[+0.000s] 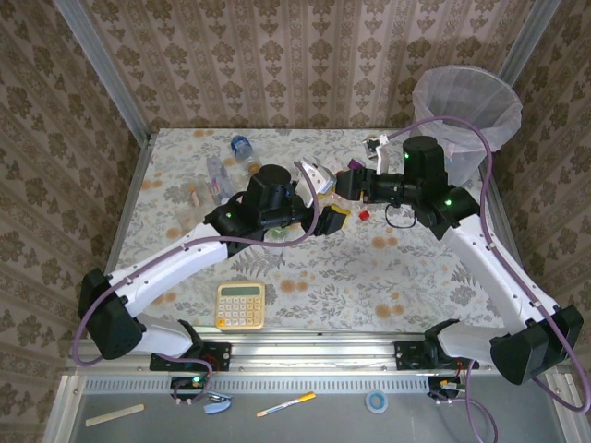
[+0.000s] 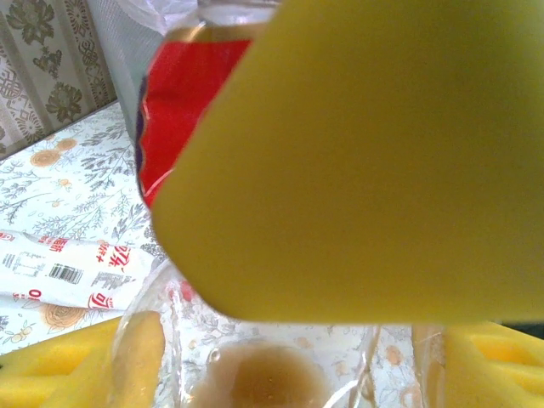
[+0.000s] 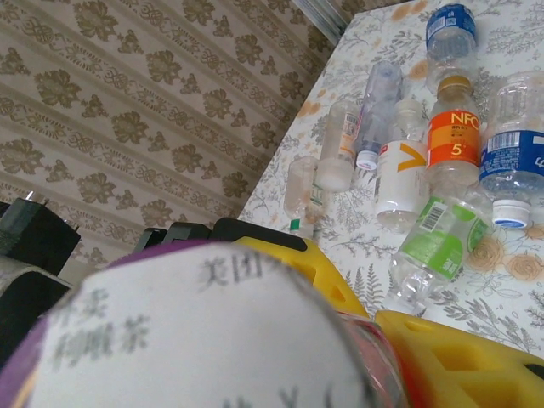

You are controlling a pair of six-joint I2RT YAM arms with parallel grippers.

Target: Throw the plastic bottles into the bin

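The right gripper next carries the bottle outward over the bin's open top [image 1: 468, 103] for release, since the bin's opening lies outward at the table's far corner.
Both grippers meet above the middle of the table on one plastic bottle [image 1: 316, 176], clear, with a white, purple and red label. My left gripper [image 1: 329, 220] [image 2: 310, 374] is shut on its clear bottom end [image 2: 255, 374], where a little brown liquid sits. My right gripper [image 1: 349, 185] [image 3: 374, 323] has its yellow fingers [image 3: 297, 263] against the labelled part [image 3: 187, 340]. One right finger [image 2: 365, 153] crosses the left wrist view. Several more bottles lie on the table [image 3: 453, 136] [image 3: 438, 238] [image 1: 242, 146]. The bin [image 1: 466, 106] stands at the far right corner.
A yellow calculator [image 1: 240, 305] lies near the front edge. A small red cap [image 1: 364, 214] lies on the table, and a black cable loop [image 1: 399, 218] hangs from the right arm. A white wrapper with red print [image 2: 59, 272] lies behind and to the right of the left gripper. Wallpapered walls close the table in.
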